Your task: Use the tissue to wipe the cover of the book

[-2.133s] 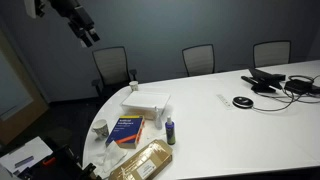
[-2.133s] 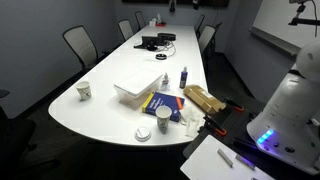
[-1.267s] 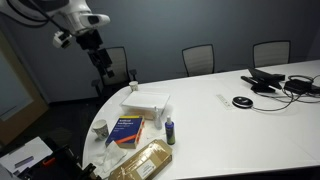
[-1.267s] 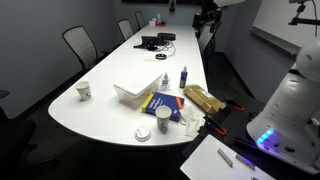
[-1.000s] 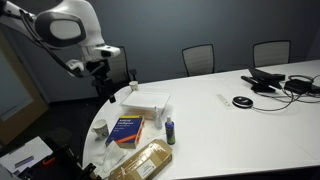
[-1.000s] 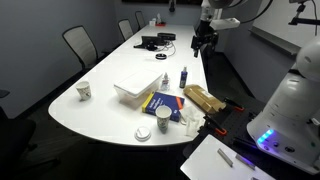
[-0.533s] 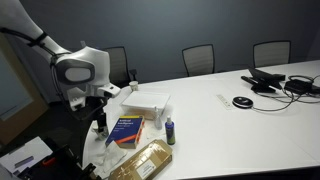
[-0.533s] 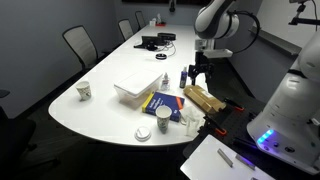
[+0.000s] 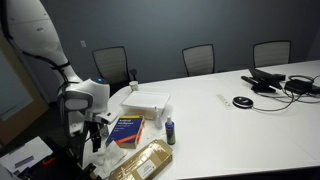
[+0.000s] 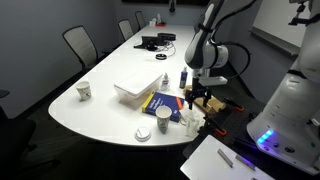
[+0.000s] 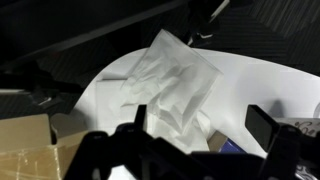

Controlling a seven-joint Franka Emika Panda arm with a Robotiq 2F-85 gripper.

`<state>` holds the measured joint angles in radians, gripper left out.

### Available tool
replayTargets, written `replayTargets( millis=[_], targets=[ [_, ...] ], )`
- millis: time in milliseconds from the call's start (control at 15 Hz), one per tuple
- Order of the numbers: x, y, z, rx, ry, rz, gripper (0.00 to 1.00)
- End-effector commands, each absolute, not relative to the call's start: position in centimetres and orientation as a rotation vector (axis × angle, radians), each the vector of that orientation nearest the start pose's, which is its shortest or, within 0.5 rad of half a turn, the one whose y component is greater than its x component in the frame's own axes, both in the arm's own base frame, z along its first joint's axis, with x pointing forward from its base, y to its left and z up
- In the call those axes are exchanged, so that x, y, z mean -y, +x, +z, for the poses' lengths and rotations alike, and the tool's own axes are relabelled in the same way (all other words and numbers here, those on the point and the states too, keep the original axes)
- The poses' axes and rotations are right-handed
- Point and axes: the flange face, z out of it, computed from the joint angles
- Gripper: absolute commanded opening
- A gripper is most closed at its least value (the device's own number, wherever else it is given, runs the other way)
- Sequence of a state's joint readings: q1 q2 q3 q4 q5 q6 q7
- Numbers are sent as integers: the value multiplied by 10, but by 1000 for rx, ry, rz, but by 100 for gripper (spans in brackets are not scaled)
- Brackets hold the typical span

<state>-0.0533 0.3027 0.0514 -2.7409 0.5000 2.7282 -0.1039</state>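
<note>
My gripper should next move down and outward. Then it should reach the crumpled folds of the tissue, which are between the packet and the book (image 9: 125, 130).
The book (image 9: 125, 130) is dark blue with an orange-yellow edge and lies flat near the table's rounded end; it also shows in an exterior view (image 10: 164, 103). A crumpled white tissue (image 11: 170, 85) lies on the table beside the book; it also shows in an exterior view (image 10: 190, 124). My gripper (image 9: 96, 136) hangs just above the tissue, fingers pointing down and open, empty; it shows in an exterior view (image 10: 192, 102) too. In the wrist view the fingers (image 11: 200, 125) straddle the tissue, with a blue corner of the book (image 11: 226, 146) between them.
A flat white box (image 9: 148, 102) lies behind the book. A long golden-tan packet (image 9: 146, 160) lies at the table edge and a small dark bottle (image 9: 171, 131) stands by the book. Paper cups (image 10: 163, 113) (image 10: 84, 91) stand nearby. Cables and devices (image 9: 270, 82) lie further along the table.
The arm has swung down from high above the chairs to the table's rounded end. The gripper now hangs low over the tissue beside the book. Objects have not moved.
</note>
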Motion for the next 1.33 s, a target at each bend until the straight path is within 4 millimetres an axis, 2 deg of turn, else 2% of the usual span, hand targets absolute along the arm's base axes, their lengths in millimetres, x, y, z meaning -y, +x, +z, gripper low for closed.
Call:
replayTargets(
  millis=[0,267,600,667,733,1067,1267],
  targets=[
    [9,347,64,-573,-2925,406,100],
    [16,358,31,-589,-2987,336,100],
    [29,379,1,-604,-3036,326,100],
    [31,382,-2,-612,-3050,321,75],
    [32,385,-5,-615,-3054,319,74],
    [35,394,-6,-613,-3083,297,36],
    [38,391,-5,-629,-3094,297,14]
  ],
)
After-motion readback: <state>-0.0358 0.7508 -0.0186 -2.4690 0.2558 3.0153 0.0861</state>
